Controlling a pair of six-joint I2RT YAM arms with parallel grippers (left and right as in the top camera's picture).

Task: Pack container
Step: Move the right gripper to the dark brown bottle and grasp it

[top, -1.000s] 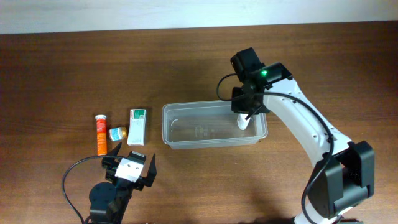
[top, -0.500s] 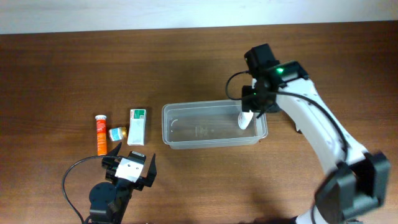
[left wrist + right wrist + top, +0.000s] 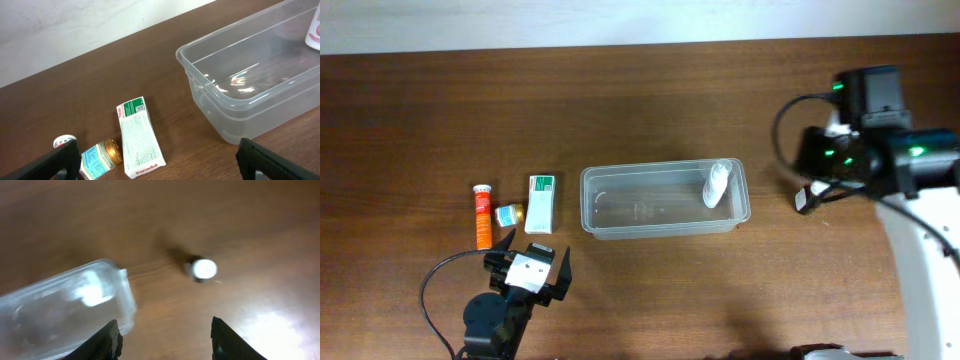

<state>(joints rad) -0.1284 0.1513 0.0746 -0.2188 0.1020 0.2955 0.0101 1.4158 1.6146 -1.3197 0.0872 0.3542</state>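
Next, my right gripper moves down toward the dark brown bottle with the white cap, its open fingers to either side, because the bottle still stands outside the container point(image 3: 640, 205).
The clear plastic container point(image 3: 640, 205) sits mid-table. A white bottle point(image 3: 716, 185) leans inside its right end. My right gripper point(image 3: 807, 196) is open and empty, to the right of the container and apart from it. In the right wrist view the open fingers point(image 3: 167, 345) hover over bare wood, with the container's end point(image 3: 65, 310) at the left. My left gripper point(image 3: 534, 252) is open and empty near the front edge. In the left wrist view the open jaws point(image 3: 157, 170) face the carton point(image 3: 235, 100) and the jar.
A white-and-green carton point(image 3: 540, 203), a small blue-labelled jar point(image 3: 507, 214) and an orange tube point(image 3: 481, 216) lie left of the container. The left wrist view shows the carton point(image 3: 140, 132), the jar point(image 3: 102, 155) and the tube's cap point(image 3: 64, 142). A dark bottle with a white cap stands on the wood.
My right gripper has let go of the white bottle inside the container's right end and pulled away to the right. The left arm has not moved.
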